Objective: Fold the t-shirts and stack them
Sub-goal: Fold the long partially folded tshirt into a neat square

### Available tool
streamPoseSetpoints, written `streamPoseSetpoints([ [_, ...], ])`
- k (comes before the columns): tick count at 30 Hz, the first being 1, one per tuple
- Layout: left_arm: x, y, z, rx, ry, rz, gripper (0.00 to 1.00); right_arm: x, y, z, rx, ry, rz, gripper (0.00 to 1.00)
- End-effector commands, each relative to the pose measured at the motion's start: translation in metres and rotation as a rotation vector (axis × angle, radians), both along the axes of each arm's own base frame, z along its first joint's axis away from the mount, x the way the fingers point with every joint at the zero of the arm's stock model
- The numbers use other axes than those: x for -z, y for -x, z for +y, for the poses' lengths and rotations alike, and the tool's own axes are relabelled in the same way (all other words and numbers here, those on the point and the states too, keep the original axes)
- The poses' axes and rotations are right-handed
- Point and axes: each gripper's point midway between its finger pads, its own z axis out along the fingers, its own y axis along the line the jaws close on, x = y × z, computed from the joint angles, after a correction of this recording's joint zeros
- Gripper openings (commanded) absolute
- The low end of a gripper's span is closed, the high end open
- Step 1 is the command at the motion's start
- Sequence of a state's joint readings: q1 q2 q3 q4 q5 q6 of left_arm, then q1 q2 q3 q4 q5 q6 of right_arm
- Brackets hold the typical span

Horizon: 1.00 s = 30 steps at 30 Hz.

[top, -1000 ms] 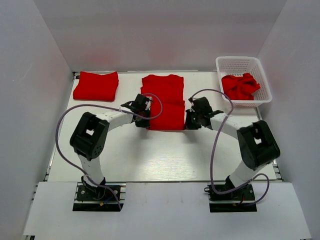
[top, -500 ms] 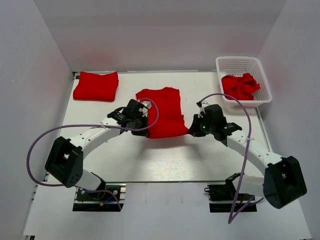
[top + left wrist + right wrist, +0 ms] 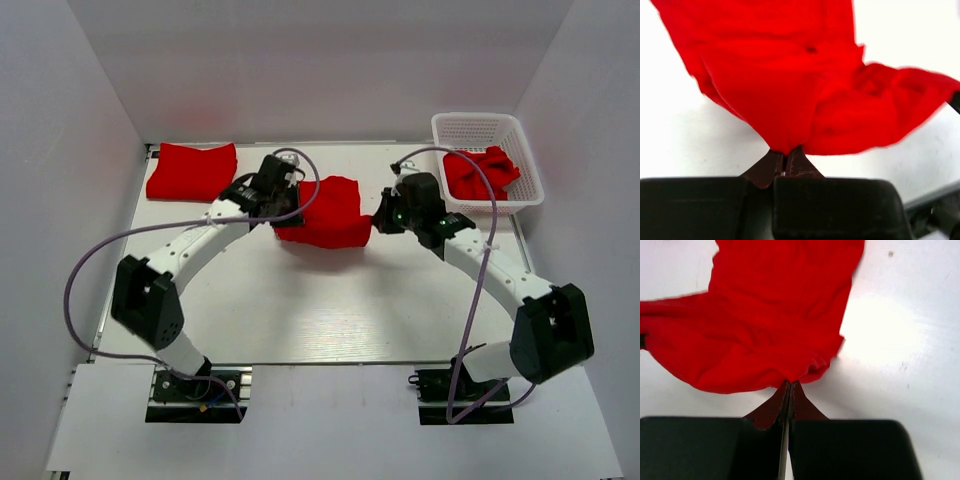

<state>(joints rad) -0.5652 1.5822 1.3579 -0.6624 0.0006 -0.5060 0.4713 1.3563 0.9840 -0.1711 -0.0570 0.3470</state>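
My left gripper carries the held corner outward next, lowers it there and releases, since the red t-shirt's far part (image 3: pixel 309 189) (image 3: pixel 715 22) lies flat outward of my left gripper and below it.
A red t-shirt (image 3: pixel 328 212) hangs between my two grippers at the middle back of the table, lifted and sagging. My left gripper (image 3: pixel 283 208) is shut on its left corner; the pinch shows in the left wrist view (image 3: pixel 785 152), with the red cloth (image 3: pixel 790 75) spreading away. My right gripper (image 3: pixel 378 220) is shut on its right corner, as the right wrist view (image 3: pixel 790 383) shows, with the cloth (image 3: pixel 765 325) hanging ahead. A folded red t-shirt (image 3: pixel 192 171) lies at the back left. A crumpled red t-shirt (image 3: pixel 482 171) lies in the basket.
The white mesh basket (image 3: pixel 520 135) stands at the back right corner. White walls enclose the table on three sides. Purple cables loop from both arms over the table.
Both grippers have lifted the near edge of the shirt and carried it toward the back, so that it sags between them. Both arms have stretched out further.
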Motion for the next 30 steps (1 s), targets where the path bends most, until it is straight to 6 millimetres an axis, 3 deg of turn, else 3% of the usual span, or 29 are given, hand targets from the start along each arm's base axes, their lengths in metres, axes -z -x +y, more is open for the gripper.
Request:
streamPoseSetpoints([
  [1, -0.001, -0.027, 0.02, -0.135, -0.062, 0.026, 0.0, -0.033, -0.038, 0.004, 0.038, 0.004, -0.103, 0.0],
  [3, 0.001, -0.038, 0.022, -0.152, -0.067, 0.033, 0.0, -0.037, -0.052, 0.009, 0.037, 0.013, -0.105, 0.0],
  [4, -0.004, -0.047, 0.022, -0.161, -0.057, 0.019, 0.0, -0.035, -0.059, 0.004, 0.066, 0.035, -0.106, 0.0],
  [5, 0.002, -0.054, 0.026, -0.178, -0.065, 0.032, 0.0, -0.028, -0.064, 0.006, 0.066, 0.049, -0.089, 0.0],
  [6, 0.003, -0.057, 0.025, -0.178, -0.065, 0.032, 0.0, -0.036, -0.076, 0.007, 0.079, 0.046, -0.102, 0.0],
  [8, -0.001, -0.072, 0.035, -0.212, -0.061, 0.027, 0.0, -0.023, -0.083, 0.007, 0.081, 0.071, -0.063, 0.0],
  [9, 0.005, -0.075, 0.033, -0.212, -0.066, 0.036, 0.0, -0.034, -0.096, 0.009, 0.089, 0.061, -0.087, 0.0],
  [10, 0.005, -0.08, 0.038, -0.227, -0.065, 0.035, 0.0, -0.021, -0.099, 0.008, 0.093, 0.076, -0.054, 0.0],
  [11, 0.003, -0.089, 0.043, -0.237, -0.063, 0.022, 0.0, -0.028, -0.106, 0.009, 0.095, 0.07, -0.071, 0.0],
  [12, -0.002, -0.095, 0.037, -0.225, -0.038, 0.008, 0.0, -0.028, -0.111, 0.008, 0.101, 0.072, -0.073, 0.0],
  [13, 0.004, -0.101, 0.039, -0.217, -0.045, 0.019, 0.0, -0.018, -0.119, 0.01, 0.098, 0.086, -0.057, 0.0],
  [16, 0.0, -0.117, 0.033, -0.178, -0.035, -0.003, 0.0, -0.023, -0.14, 0.011, 0.107, 0.087, -0.074, 0.0],
  [17, 0.009, -0.123, 0.035, -0.187, -0.042, 0.011, 0.0, -0.024, -0.145, 0.011, 0.103, 0.088, -0.078, 0.0],
  [18, 0.005, -0.13, 0.033, -0.18, -0.041, -0.005, 0.0, -0.014, -0.148, 0.008, 0.104, 0.104, -0.056, 0.0],
  [19, 0.008, -0.134, 0.038, -0.192, -0.045, 0.005, 0.0, -0.024, -0.158, 0.013, 0.1, 0.092, -0.079, 0.0],
  [21, 0.013, -0.141, 0.04, -0.201, -0.052, 0.017, 0.0, -0.014, -0.163, 0.013, 0.093, 0.108, -0.055, 0.0],
  [22, 0.018, -0.143, 0.045, -0.21, -0.056, 0.026, 0.0, -0.028, -0.171, 0.016, 0.087, 0.093, -0.087, 0.0],
  [23, 0.014, -0.145, 0.044, -0.21, -0.051, 0.016, 0.0, -0.013, -0.176, 0.016, 0.086, 0.108, -0.063, 0.0],
  [25, 0.022, -0.151, 0.051, -0.224, -0.048, 0.027, 0.0, -0.02, -0.183, 0.02, 0.063, 0.088, -0.079, 0.0],
  [26, 0.02, -0.154, 0.049, -0.218, -0.036, 0.017, 0.0, -0.008, -0.188, 0.019, 0.063, 0.093, -0.062, 0.0],
  [29, 0.024, -0.164, 0.052, -0.225, -0.016, 0.009, 0.0, -0.011, -0.2, 0.023, 0.063, 0.079, -0.083, 0.0],
  [30, 0.027, -0.169, 0.056, -0.234, -0.017, 0.012, 0.0, -0.003, -0.205, 0.026, 0.056, 0.08, -0.082, 0.0],
])
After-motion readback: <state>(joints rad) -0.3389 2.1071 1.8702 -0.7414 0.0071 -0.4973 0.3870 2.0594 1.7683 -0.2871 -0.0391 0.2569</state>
